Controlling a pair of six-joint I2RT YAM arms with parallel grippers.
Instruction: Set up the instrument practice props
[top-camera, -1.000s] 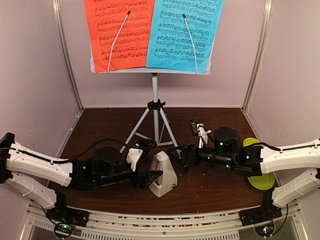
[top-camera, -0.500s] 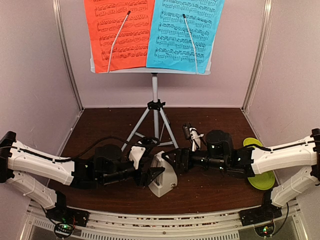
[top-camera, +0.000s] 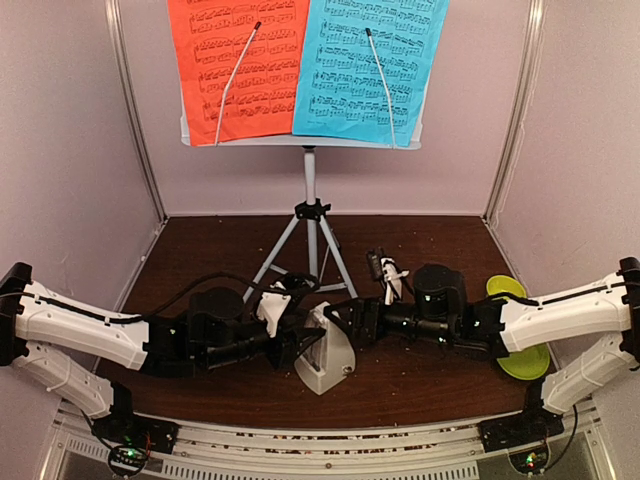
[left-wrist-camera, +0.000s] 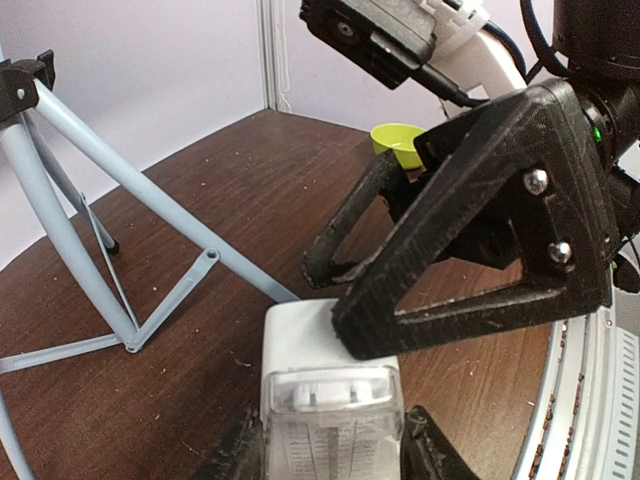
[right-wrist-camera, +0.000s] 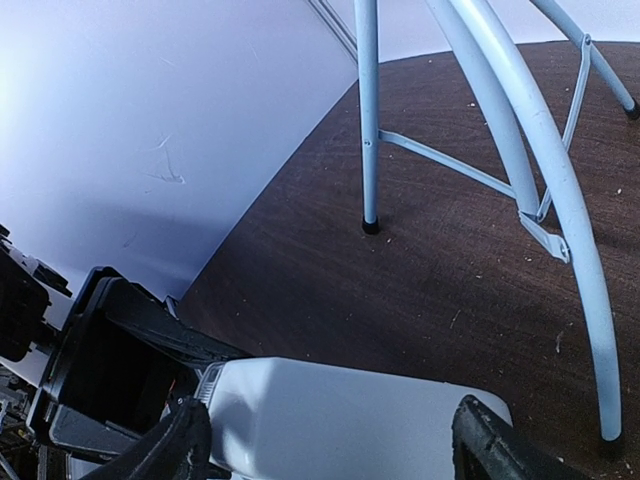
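Note:
The robot needs to pull the clear front of the metronome to the left in the top view with its left gripper and lower it to release it on the table, because that side of the table is empty.
The pale-grey pyramid metronome (top-camera: 328, 362) stands on the brown table in front of the tripod (top-camera: 311, 215). My left gripper (top-camera: 303, 346) is shut on the metronome near its top; in the left wrist view its fingers flank the clear front (left-wrist-camera: 330, 400). My right gripper (top-camera: 346, 320) is open, and its fingers straddle the metronome (right-wrist-camera: 340, 415) from the other side. One right finger (left-wrist-camera: 480, 230) touches the metronome's white back. The red page (top-camera: 235, 65) and blue page (top-camera: 365, 65) rest on the pale-blue stand desk (top-camera: 300, 142).
A lime-green bowl (top-camera: 505, 287) and plate (top-camera: 525, 362) lie at the right, partly under my right arm. The silver tripod legs (right-wrist-camera: 530, 150) spread just behind the metronome. Pale walls enclose the table on three sides.
My right gripper has moved left until its fingers reach around the metronome. My left gripper has moved in and closed on the metronome, which has stayed upright.

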